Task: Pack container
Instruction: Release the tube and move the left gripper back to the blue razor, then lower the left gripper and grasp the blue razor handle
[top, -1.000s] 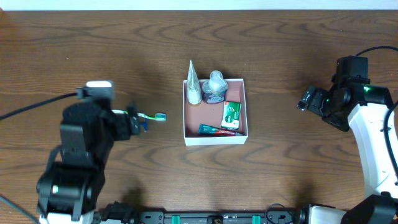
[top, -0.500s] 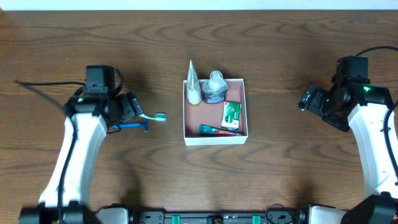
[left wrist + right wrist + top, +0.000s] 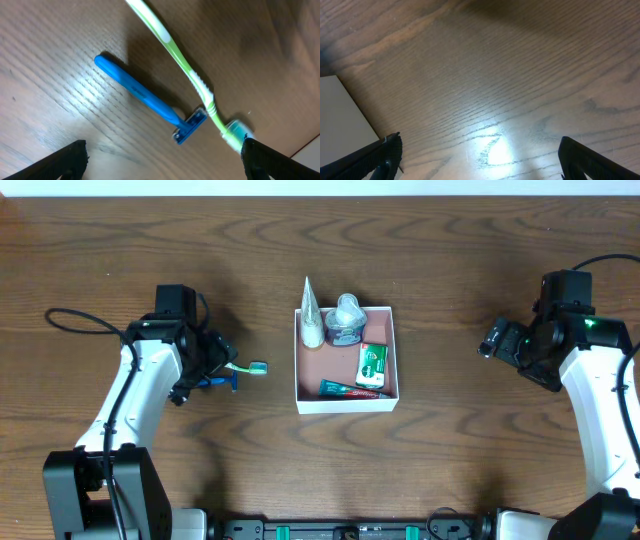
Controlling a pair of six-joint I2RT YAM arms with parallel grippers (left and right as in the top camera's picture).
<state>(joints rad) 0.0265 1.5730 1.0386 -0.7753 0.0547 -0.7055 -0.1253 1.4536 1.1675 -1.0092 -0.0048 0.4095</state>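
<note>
The blue razor lies below the left gripper, slanted across its wrist view, so the gripper will next turn and lower its open fingers to both sides of the razor's handle near its head (image 3: 223, 380) (image 3: 162, 108).
The container (image 3: 347, 402), a white-walled square box with a reddish-brown floor, sits mid-table. It holds a white tube (image 3: 311, 315), a grey bottle (image 3: 346, 321), a green packet (image 3: 372, 365) and a toothpaste tube (image 3: 352, 389). A green toothbrush (image 3: 247, 367) (image 3: 188, 71) and a blue razor (image 3: 217, 382) (image 3: 142, 95) lie on the table left of the box. My left gripper (image 3: 207, 366) (image 3: 162, 160) is open and empty, right over them. My right gripper (image 3: 492, 340) (image 3: 480, 157) is open and empty, far right of the box.
The wooden table (image 3: 450, 460) carries everything. A corner of the white box (image 3: 345, 117) shows at the left of the right wrist view. A black cable (image 3: 75, 317) trails left of the left arm.
My left arm has swung and settled so that its gripper points at the toothbrush and razor. The right arm and the box contents have not moved.
</note>
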